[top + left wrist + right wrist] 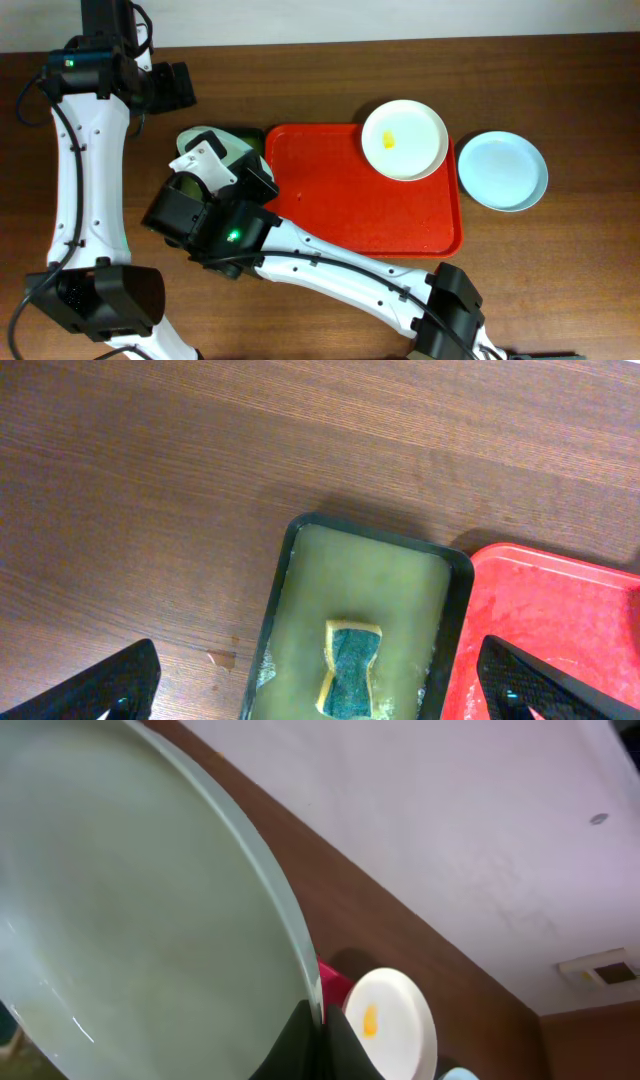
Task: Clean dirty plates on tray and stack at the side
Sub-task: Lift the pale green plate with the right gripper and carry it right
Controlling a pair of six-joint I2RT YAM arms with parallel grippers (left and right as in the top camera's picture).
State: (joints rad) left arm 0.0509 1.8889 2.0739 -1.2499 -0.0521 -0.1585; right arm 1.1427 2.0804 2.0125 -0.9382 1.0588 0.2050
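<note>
Next, my right gripper moves across the red tray [340,200] and down to release the rim atop the pale blue plate [502,170], since that's to its right in the overhead view.
The red tray [340,200] lies mid-table and also shows in the left wrist view [560,620]. A white plate [403,138] with a yellow smear sits on its far right corner; the right wrist view shows it too [395,1020]. A pale blue plate [502,170] lies on the table right of the tray. My right gripper [317,1032] is shut on the rim of a pale green plate [130,910], held tilted left of the tray [203,138]. My left gripper [325,685] is open and empty above the sponge.
A dark green black-rimmed tray [300,560] with cloudy water holds a green-and-yellow sponge [350,665]; in the overhead view it is mostly hidden under my right arm [250,133]. Small wet spots mark the wood beside it [222,658].
</note>
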